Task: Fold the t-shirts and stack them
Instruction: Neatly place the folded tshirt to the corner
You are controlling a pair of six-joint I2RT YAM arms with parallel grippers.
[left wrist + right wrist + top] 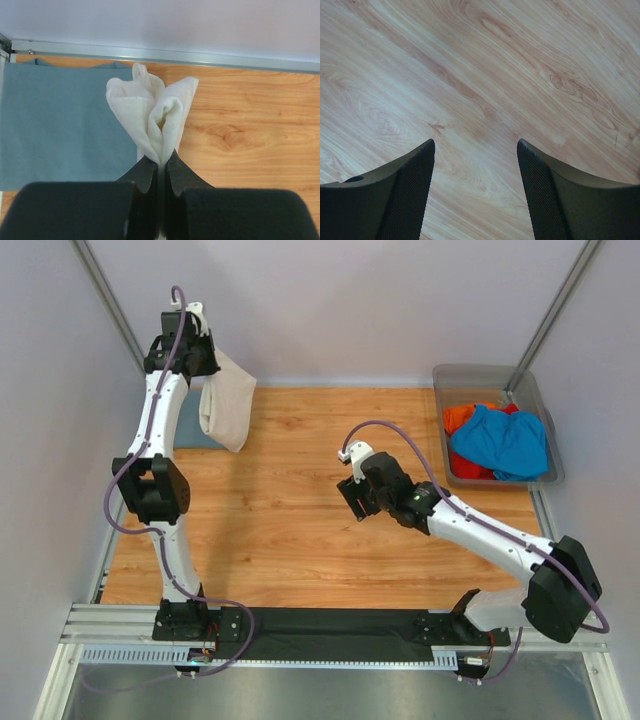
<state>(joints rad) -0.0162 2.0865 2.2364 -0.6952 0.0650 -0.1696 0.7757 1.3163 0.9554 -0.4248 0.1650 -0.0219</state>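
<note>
The cream-white t-shirt hangs past the grey-blue t-shirt's edge, so the left gripper should next move down and to the left in the top view to release over the grey-blue t-shirt.
My left gripper is raised at the back left, shut on a folded cream-white t-shirt that hangs down from it. In the left wrist view the cream-white t-shirt bunches out from between the closed jaws of the left gripper. Below it a dull grey-blue t-shirt lies flat on the table, mostly hidden in the top view, where only its edge shows. My right gripper hovers over mid-table, open with nothing between its fingers; only bare wood shows there. A bright blue t-shirt and an orange-red one lie in the bin.
A clear grey plastic bin stands at the back right of the wooden table. A metal rail runs along the table's far edge against the wall.
</note>
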